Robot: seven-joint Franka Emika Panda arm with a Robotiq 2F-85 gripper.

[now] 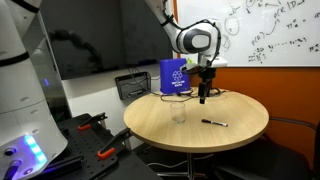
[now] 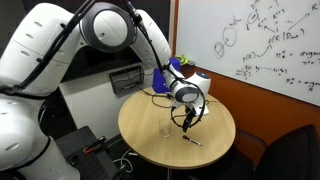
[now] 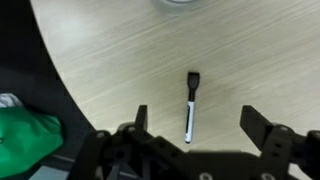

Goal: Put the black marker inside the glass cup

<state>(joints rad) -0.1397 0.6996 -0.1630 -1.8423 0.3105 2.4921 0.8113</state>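
The robot will next move its gripper outward and down to the marker, which lies lengthwise between the gripper's open fingers, and then close on its white body (image 1: 220, 124) (image 3: 190, 120).
The black marker (image 3: 190, 108) lies flat on the round wooden table (image 3: 110, 60), white barrel with a black cap. It also shows in both exterior views (image 1: 214, 122) (image 2: 192, 141). The glass cup (image 1: 178, 112) (image 2: 166, 128) stands upright near the table's middle; only its rim shows at the top edge of the wrist view (image 3: 180, 3). My gripper (image 3: 195, 125) is open and empty, hovering above the table with the marker between its fingers in the wrist view. In the exterior views it hangs above the table (image 1: 203, 98) (image 2: 186, 122).
A blue box (image 1: 173, 76) (image 2: 177, 72) and cables sit at the table's far side. A black board with red clamps (image 1: 95, 140) stands beside the table. A green object (image 3: 22, 140) lies on the floor past the table's edge. A whiteboard (image 1: 265, 30) is behind.
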